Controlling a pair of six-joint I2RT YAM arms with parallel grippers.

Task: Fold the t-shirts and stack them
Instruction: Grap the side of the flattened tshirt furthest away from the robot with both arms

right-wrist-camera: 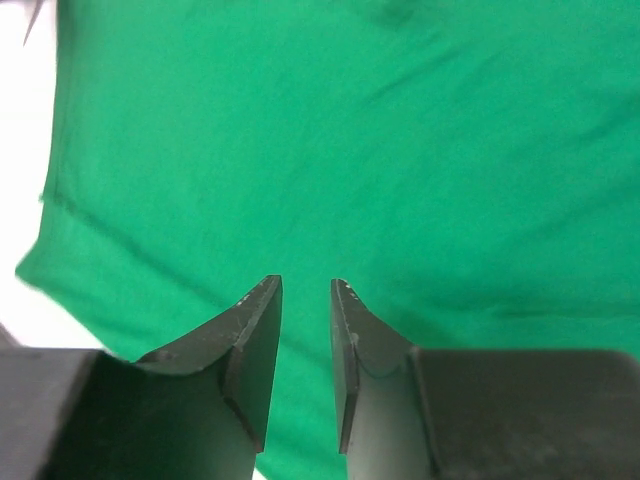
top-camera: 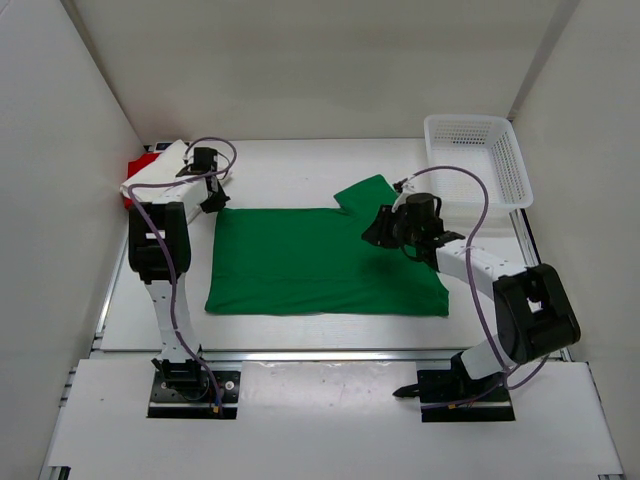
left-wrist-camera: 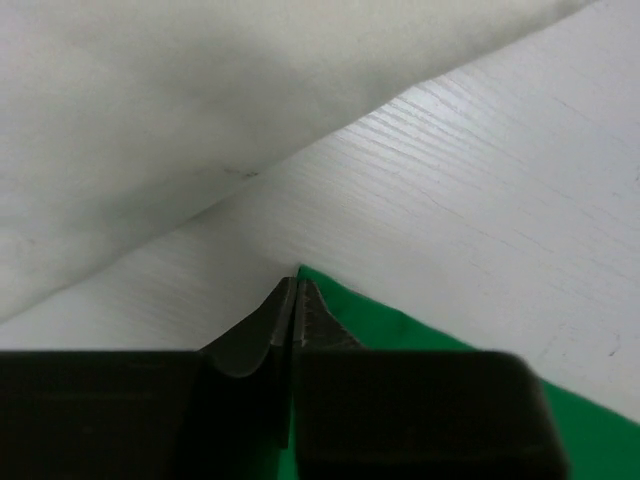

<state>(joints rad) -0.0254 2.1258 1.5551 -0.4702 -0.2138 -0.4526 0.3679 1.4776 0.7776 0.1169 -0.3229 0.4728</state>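
The t-shirt's pinched corner goes up and back in my left gripper next, for release halfway along this short edge [top-camera: 213, 266], since that lies back from the gripper.
A green t-shirt [top-camera: 320, 262] lies folded in half lengthwise on the white table, with its sleeves [top-camera: 365, 193] sticking out at its far right. My left gripper [top-camera: 213, 200] is at the shirt's far left corner. In the left wrist view its jaws [left-wrist-camera: 296, 288] are shut, with the green corner [left-wrist-camera: 420, 335] pinched at the tips. My right gripper [top-camera: 385, 228] hovers over the shirt's far right part, near the sleeve. In the right wrist view it [right-wrist-camera: 306, 285] is open by a narrow gap and empty, with green cloth [right-wrist-camera: 400, 150] beneath.
A white mesh basket [top-camera: 478, 160] stands at the back right. A white folded cloth [top-camera: 160, 165] over something red [top-camera: 133, 172] lies at the back left, close beside my left gripper; it also shows in the left wrist view [left-wrist-camera: 200, 90]. White walls enclose the table.
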